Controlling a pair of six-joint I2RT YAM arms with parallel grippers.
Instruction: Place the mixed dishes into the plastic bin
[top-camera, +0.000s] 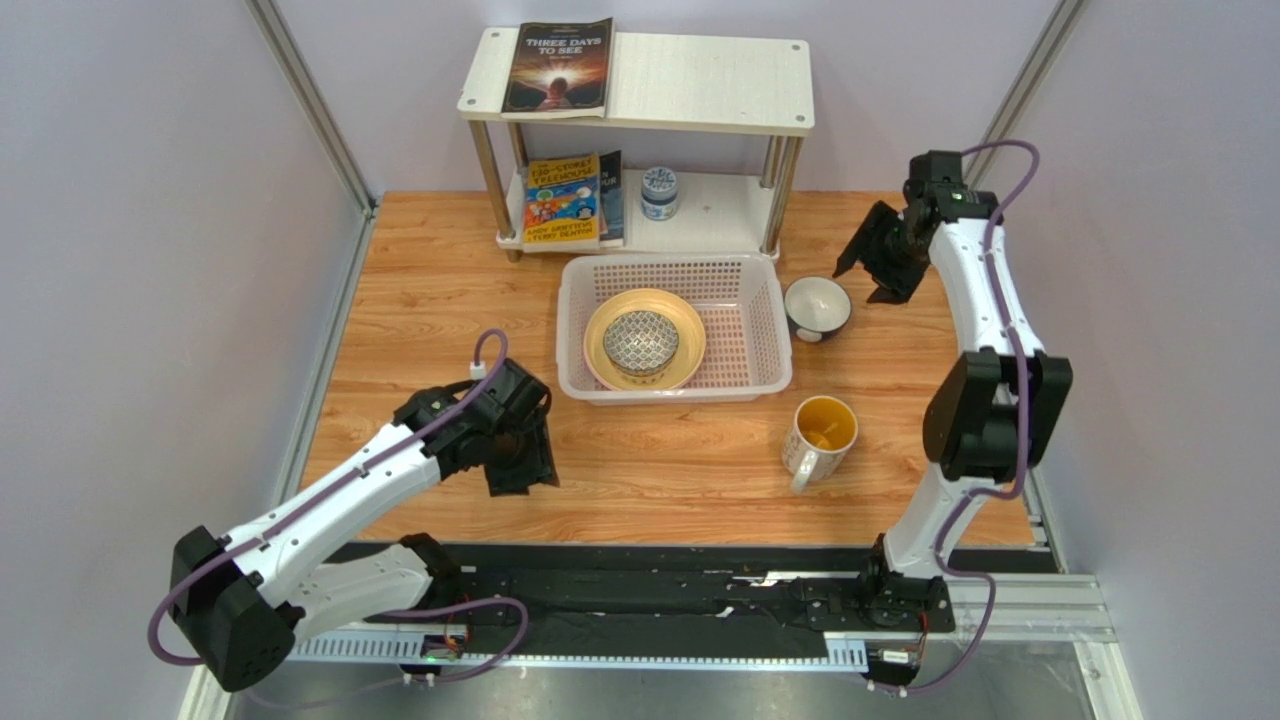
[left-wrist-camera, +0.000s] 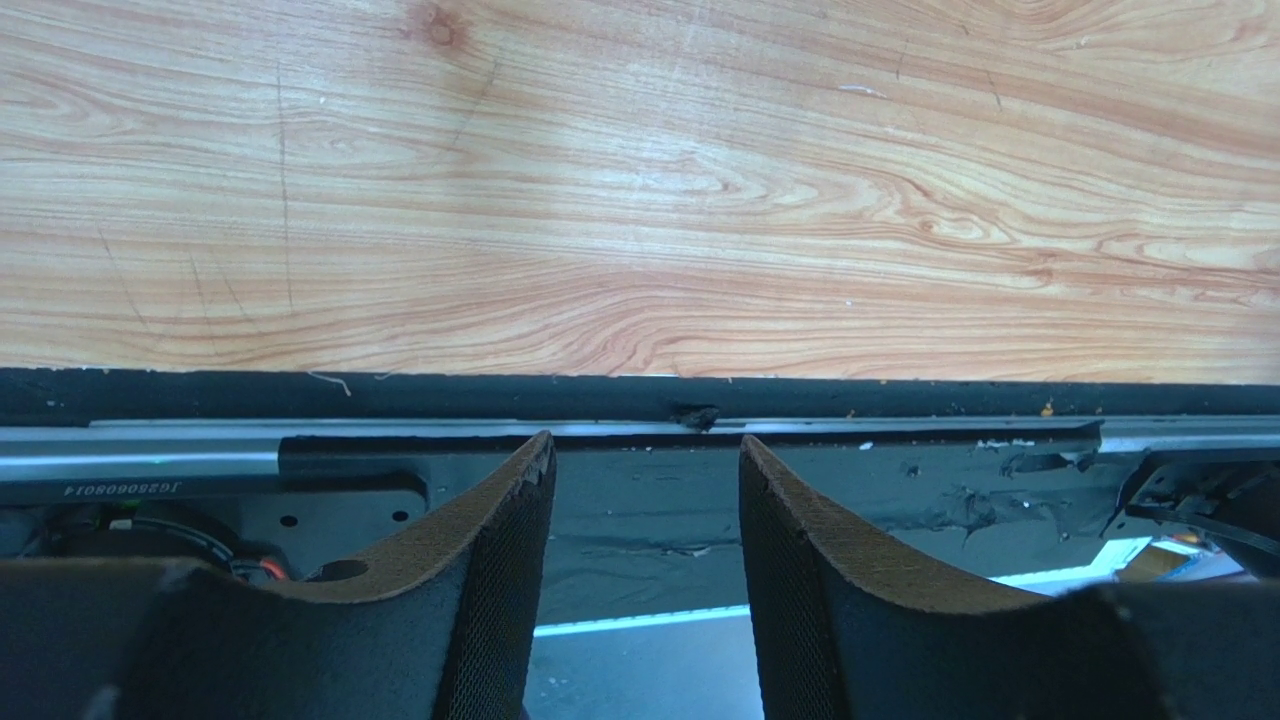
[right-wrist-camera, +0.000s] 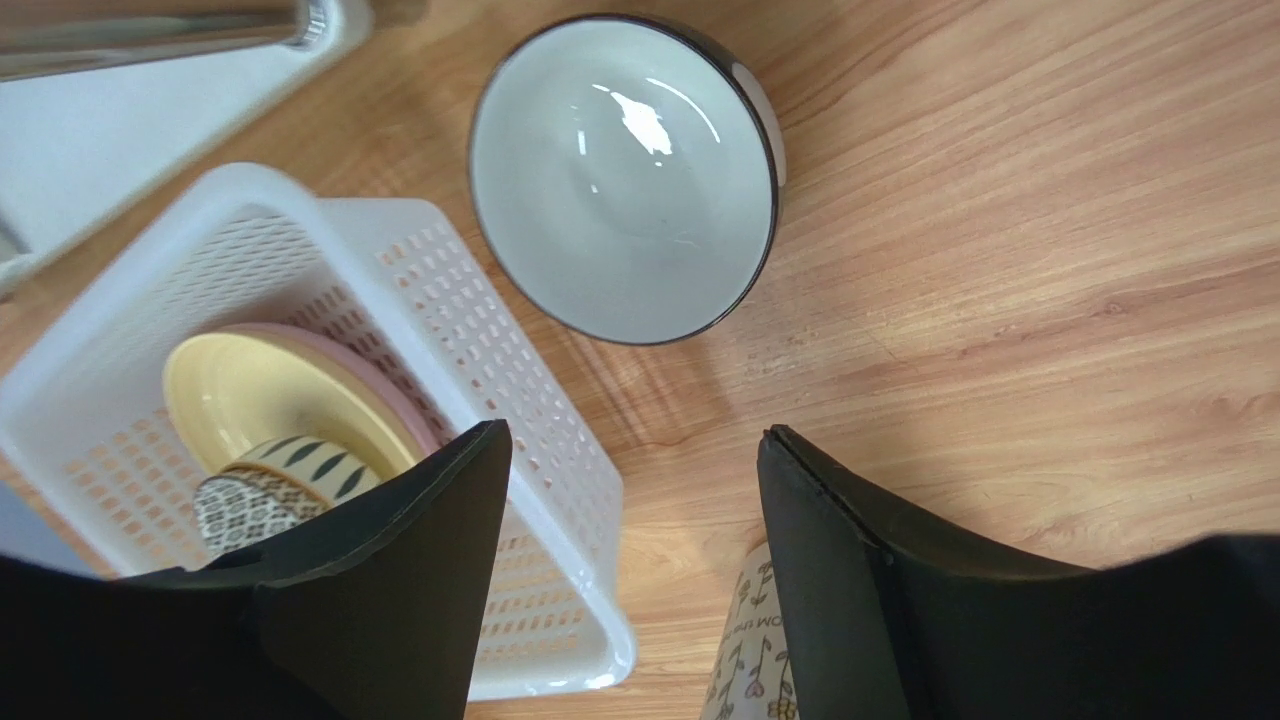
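Observation:
I should move my right gripper down toward the small white bowl (top-camera: 818, 306) next, with my fingers on either side of its rim, on the side away from the bin. The open table leaves room there.
The plastic bin (top-camera: 751, 338) sits mid-table and holds the pale yellow plate (top-camera: 679, 323) with the grey patterned bowl (top-camera: 642, 341) on it; a pink plate edge (right-wrist-camera: 394, 393) shows under the yellow plate (right-wrist-camera: 263, 393) in the right wrist view. A small white bowl (top-camera: 818, 306) with a dark rim stands right of the bin, also in the right wrist view (right-wrist-camera: 624, 173). The yellow-lined mug (top-camera: 821, 435) stands on the table in front of it. My right gripper (top-camera: 887, 263) is open and empty, above and right of the white bowl. My left gripper (top-camera: 519, 465) is open and empty near the front left.
A white two-tier shelf (top-camera: 706, 83) stands at the back with books (top-camera: 561, 63) and a small blue-and-white jar (top-camera: 658, 191). The black rail (left-wrist-camera: 646, 398) runs along the table's near edge under my left gripper.

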